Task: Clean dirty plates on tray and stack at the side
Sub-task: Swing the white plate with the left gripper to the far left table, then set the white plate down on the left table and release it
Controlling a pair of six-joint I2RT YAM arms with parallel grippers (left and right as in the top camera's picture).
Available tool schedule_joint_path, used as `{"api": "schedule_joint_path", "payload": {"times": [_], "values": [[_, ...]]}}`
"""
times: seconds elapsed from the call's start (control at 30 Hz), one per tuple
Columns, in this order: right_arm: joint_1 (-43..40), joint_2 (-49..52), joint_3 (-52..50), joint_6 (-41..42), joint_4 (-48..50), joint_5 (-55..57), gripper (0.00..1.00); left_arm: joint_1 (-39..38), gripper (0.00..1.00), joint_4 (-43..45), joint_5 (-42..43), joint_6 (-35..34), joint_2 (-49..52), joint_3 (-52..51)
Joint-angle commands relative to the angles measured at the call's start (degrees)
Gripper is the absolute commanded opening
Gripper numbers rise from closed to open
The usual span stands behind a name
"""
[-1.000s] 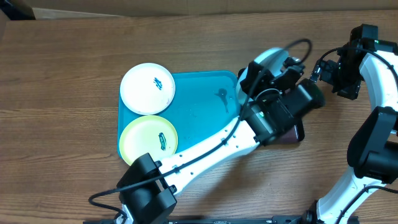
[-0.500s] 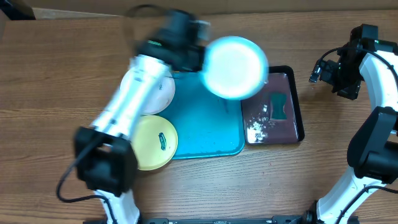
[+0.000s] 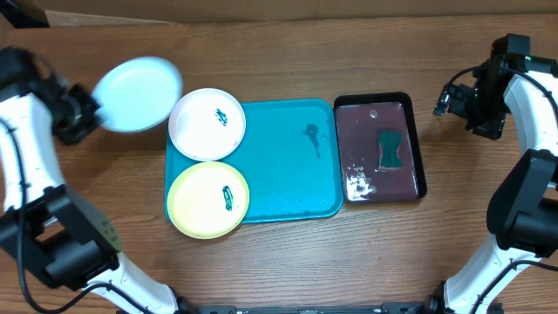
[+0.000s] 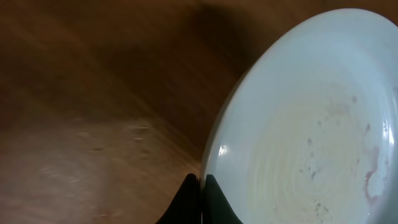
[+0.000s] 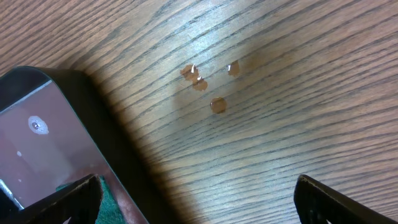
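My left gripper should next move away from the turquoise tray to clear the white plate (image 3: 207, 124), then lower the mint-blue plate's rim and let go of it, because bare wood beside the tray is below.
My left gripper (image 3: 90, 112) is shut on the rim of the pale mint-blue plate (image 3: 137, 93), holding it above the bare table left of the turquoise tray (image 3: 288, 161). In the left wrist view the rim runs between my closed fingertips (image 4: 200, 186), and the plate (image 4: 311, 124) looks wet with faint specks. The white plate (image 3: 207, 124) and the yellow-green plate (image 3: 207, 200) lie on the tray's left end, each with a dark teal smear. My right gripper (image 3: 453, 100) hangs open and empty over the wood right of the black tray (image 3: 417, 139).
The black tray holds dark liquid and a teal sponge (image 3: 391, 148). The right wrist view shows its corner (image 5: 37, 118), the sponge's edge (image 5: 112, 202) and a few brown droplets (image 5: 208, 84) on the table. A dark smear (image 3: 311, 135) marks the turquoise tray.
My left arm swung from the black tray across the turquoise tray to the far left, carrying the mint-blue plate. The right arm has not moved.
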Motion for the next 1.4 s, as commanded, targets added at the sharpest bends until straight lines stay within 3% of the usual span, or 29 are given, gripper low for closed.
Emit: {"api": "schedule_joint_path", "payload": {"times": [0.0,0.23,0.5,0.67,0.87,0.93,0.97,1.03,1.07,1.23,1.37], "values": [[0.2,-1.7,1.2,0.0,0.3,0.3,1.00,3.7,0.04,-0.3,-14.5,-5.5,0.3,1.4],[0.2,-1.7,1.2,0.0,0.3,0.3,1.00,5.5,0.04,4.7,-20.4,-5.9,0.5,-0.8],[0.2,-1.7,1.2,0.0,0.3,0.3,1.00,4.7,0.04,19.5,-20.8,-2.5,0.5,-12.7],[0.2,-1.7,1.2,0.0,0.3,0.3,1.00,4.7,0.04,26.9,-18.8,-2.5,0.5,-20.4],[0.2,-1.7,1.2,0.0,0.3,0.3,1.00,4.7,0.05,29.5,-11.4,0.1,0.5,-21.4],[0.2,-1.7,1.2,0.0,0.3,0.3,1.00,4.7,0.10,30.2,-8.2,1.3,0.5,-21.4],[0.2,-1.7,1.2,0.0,0.3,0.3,1.00,4.7,0.18,30.3,-7.8,1.4,0.5,-21.4],[0.2,-1.7,1.2,0.0,0.3,0.3,1.00,4.7,0.54,30.4,-7.8,1.3,0.5,-21.4],[0.2,-1.7,1.2,0.0,0.3,0.3,1.00,4.7,0.67,30.4,-7.6,1.4,0.5,-21.3],[0.2,-1.7,1.2,0.0,0.3,0.3,1.00,4.2,0.69,24.2,-0.3,1.8,-0.6,-16.7],[0.2,-1.7,1.2,0.0,0.3,0.3,1.00,0.7,0.59,9.5,1.9,1.5,-3.5,-8.8]]}}
